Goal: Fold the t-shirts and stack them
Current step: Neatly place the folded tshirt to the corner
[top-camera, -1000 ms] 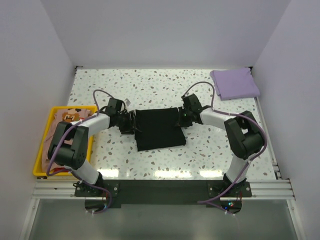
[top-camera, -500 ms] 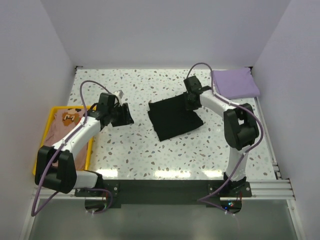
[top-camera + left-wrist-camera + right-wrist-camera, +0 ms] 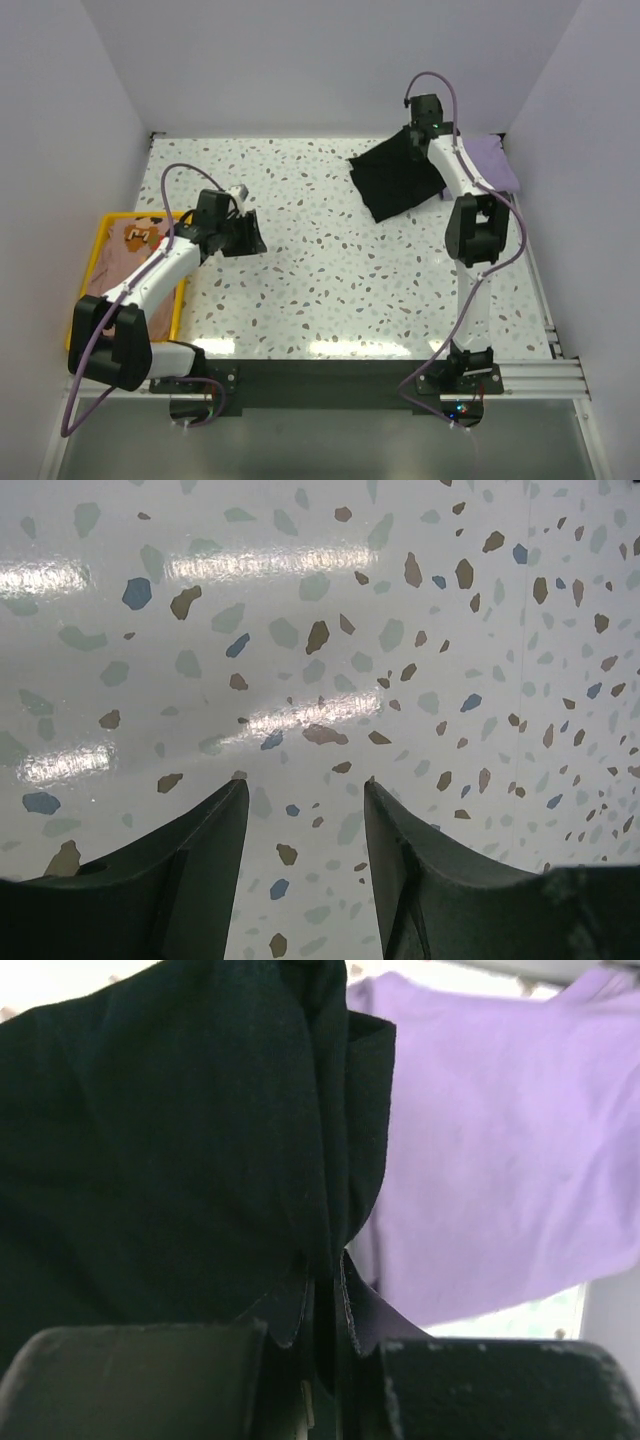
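Note:
Next I will move my right gripper over the folded lavender-purple t-shirt [image 3: 490,163] [image 3: 500,1140] and release the black one, since the purple t-shirt lies to the gripper's right in the top view.
The folded black t-shirt [image 3: 392,180] hangs at the far right of the table, pinched at its edge by my right gripper [image 3: 419,138], which is shut on it. In the right wrist view the black cloth [image 3: 170,1140] fills the left side and runs between the closed fingers [image 3: 325,1270]. The folded lavender-purple t-shirt [image 3: 500,1140] lies just beyond it, and from above it shows in the back right corner [image 3: 495,162], partly behind the arm. The peach-tan printed t-shirt [image 3: 135,240] lies in the yellow tray. My left gripper [image 3: 247,232] stands open over bare table [image 3: 303,780], holding nothing.
The yellow tray [image 3: 88,300] sits at the table's left edge beside the left arm. White walls close in the table on the left, back and right. The speckled tabletop [image 3: 330,270] stretches between the two arms.
My right arm has carried the black t-shirt from the table's middle to the far right, up to the purple one. My left gripper let go and drew back to the left.

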Controlling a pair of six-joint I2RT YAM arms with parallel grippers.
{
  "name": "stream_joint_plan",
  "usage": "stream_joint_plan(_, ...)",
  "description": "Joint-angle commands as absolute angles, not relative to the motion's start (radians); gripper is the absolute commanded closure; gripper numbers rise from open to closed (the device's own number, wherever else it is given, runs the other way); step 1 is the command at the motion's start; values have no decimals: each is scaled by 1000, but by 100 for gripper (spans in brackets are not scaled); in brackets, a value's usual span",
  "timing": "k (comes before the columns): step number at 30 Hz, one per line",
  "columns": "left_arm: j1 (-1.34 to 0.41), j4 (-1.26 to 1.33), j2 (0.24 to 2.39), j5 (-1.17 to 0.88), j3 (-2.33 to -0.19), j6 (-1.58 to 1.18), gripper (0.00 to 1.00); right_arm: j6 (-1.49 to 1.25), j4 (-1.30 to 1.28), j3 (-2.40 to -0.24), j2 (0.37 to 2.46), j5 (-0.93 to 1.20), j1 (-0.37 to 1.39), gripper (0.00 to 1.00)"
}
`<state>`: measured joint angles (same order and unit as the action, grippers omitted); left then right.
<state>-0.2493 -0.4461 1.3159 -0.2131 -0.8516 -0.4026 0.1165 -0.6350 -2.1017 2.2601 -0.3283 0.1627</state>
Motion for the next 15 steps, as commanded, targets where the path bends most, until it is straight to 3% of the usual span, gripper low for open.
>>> stream_joint_plan(1, -249, -448, 1289, -230, -839, -362, 46, 248, -669, -2267, 2319, -388, 138, 100)
stream_joint_plan(15, -249, -472, 1331, -207, -818, -344, 46, 377, -652, -2470, 2375, -339, 29, 100)
